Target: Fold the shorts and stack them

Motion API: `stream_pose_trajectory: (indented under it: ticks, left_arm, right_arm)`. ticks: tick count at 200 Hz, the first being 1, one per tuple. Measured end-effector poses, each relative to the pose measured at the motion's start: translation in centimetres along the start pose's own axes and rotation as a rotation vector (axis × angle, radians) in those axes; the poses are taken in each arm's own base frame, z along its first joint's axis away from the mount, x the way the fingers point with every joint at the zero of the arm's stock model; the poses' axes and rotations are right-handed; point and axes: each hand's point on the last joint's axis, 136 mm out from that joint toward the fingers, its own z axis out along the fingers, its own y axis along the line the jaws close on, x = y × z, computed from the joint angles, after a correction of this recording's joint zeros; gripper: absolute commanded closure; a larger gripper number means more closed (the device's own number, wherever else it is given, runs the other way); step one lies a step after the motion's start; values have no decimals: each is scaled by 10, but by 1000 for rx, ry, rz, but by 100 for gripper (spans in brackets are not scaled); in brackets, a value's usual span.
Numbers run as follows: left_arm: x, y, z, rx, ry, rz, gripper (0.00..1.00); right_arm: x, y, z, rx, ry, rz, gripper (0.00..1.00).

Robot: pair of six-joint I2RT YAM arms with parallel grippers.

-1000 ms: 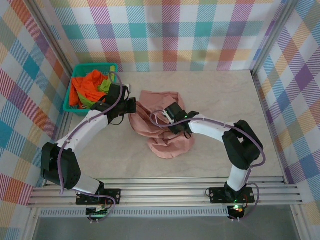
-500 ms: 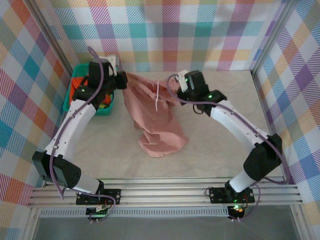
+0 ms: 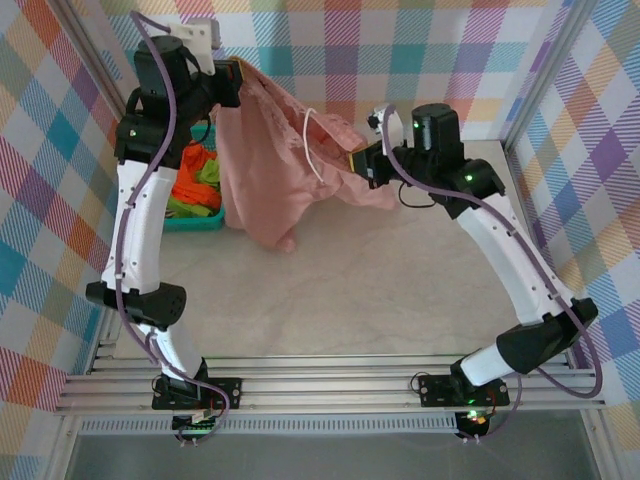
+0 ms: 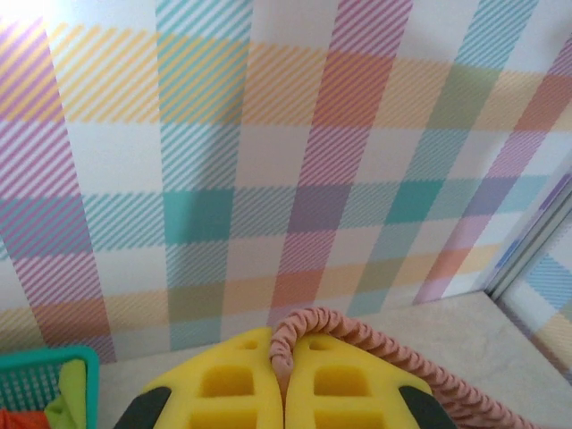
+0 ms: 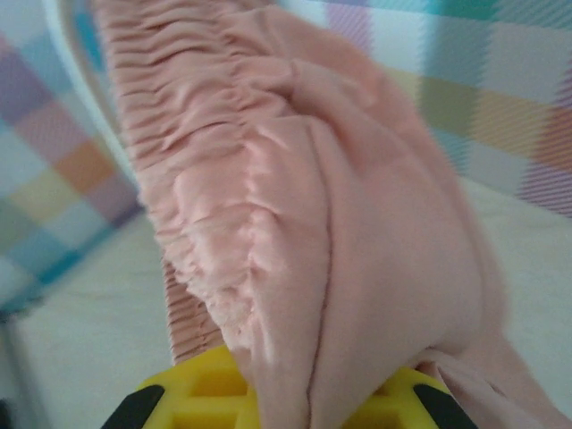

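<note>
The robot's right gripper will next carry the waistband's end outward and let go above the table, so that it drops onto the clear marble by the back wall, since the marble lies outward and below.
The dusty pink shorts [image 3: 270, 160] hang in the air, stretched by the waistband between both raised arms, the lower end just above the table. My left gripper [image 3: 236, 72] is shut on one end of the gathered waistband [image 4: 295, 332], high at the back left. My right gripper [image 3: 357, 162] is shut on the other end, and pink fabric [image 5: 340, 250] drapes over its yellow fingers [image 5: 206, 393]. A white drawstring [image 3: 311, 150] dangles from the waist. The orange shorts [image 3: 188, 168] and the lime green shorts [image 3: 207, 172] lie in the teal basket [image 3: 190, 222].
The teal mesh basket stands at the left wall, partly behind the left arm. Plaid walls [image 3: 400, 60] close in the back and both sides. The marble table [image 3: 380, 290] spreads out below the hanging shorts.
Both arms have lifted the pink shorts off the table and pulled the waistband apart. The left gripper rose up and back, the right rose to the right; the shorts went from crumpled to hanging.
</note>
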Motion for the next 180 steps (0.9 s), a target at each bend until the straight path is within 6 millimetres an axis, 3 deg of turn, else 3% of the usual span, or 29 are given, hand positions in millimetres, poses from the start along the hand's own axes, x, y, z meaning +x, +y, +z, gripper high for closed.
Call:
stream_pose_trajectory:
  ticks: [22,47,80,99,122,150,180]
  left_arm:
    - [-13,-2,-1,7,-35,-1,100]
    - [-7,-1,0,3,-13,-10,100]
    - [18,3,5,-4,67,-18,100]
    - [54,7,7,-14,153,-26,100]
    - [94,6,-1,-20,220,-22,100]
    - [113,-23,-30,32,200,18,100]
    - [119,-93,-80,212,109,81,100]
  right_arm:
    - [-3,15,-2,-81,0,52,100]
    - [-5,4,7,-70,16,86,100]
    - [-14,-58,30,14,27,162,100]
    - [-25,-98,54,45,22,194,100]
    - [-44,-130,85,34,-6,206,100]
    - [-72,-140,115,-44,-92,216,100]
    - [-87,-137,116,-103,-149,233,100]
